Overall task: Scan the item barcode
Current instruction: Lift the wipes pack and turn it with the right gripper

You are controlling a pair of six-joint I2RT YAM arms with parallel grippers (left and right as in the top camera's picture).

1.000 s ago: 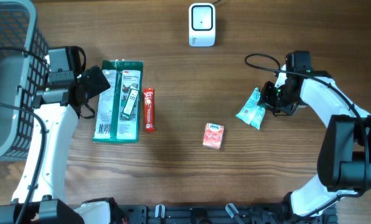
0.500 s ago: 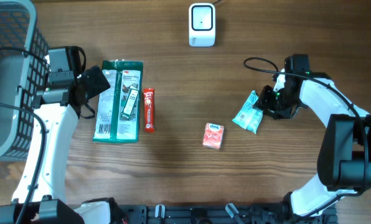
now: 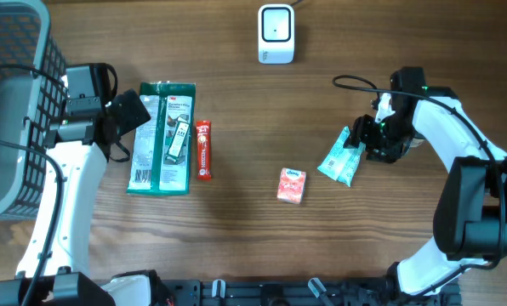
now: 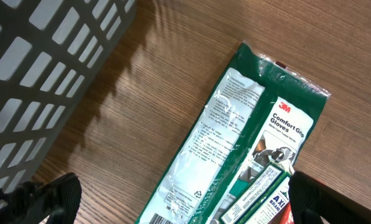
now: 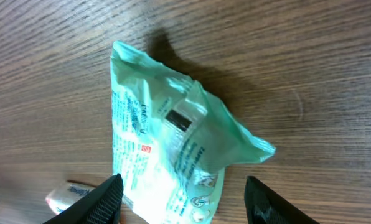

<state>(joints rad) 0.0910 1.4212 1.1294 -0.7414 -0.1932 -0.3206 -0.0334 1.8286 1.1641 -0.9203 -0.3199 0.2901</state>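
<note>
My right gripper should go down onto the teal packet's crumpled part [image 3: 350, 151] [image 5: 195, 177], which is between its open fingers, because a pinch there keeps the black barcode patch uncovered.
A crumpled teal packet [image 3: 340, 157] lies on the wooden table at the right; a small black barcode patch shows on its top side [image 5: 178, 118]. My right gripper [image 3: 369, 141] hangs just above its right end, open, and its fingers [image 5: 104, 202] straddle the packet [image 5: 167, 155] without closing on it. A white scanner [image 3: 276, 34] stands at the back centre. At the left, my left gripper [image 3: 131, 114] is wide open over the top of a green gloves pack [image 4: 235, 137], holding nothing.
A red bar [image 3: 203, 150] lies beside the green gloves pack [image 3: 162, 136]. A small orange tissue pack [image 3: 292, 184] sits mid-table, left of the teal packet. A grey mesh basket [image 3: 11, 93] fills the far left edge.
My right gripper has opened and let go of the teal packet, which shifted slightly left and now rests on the table. The left arm has not moved.
</note>
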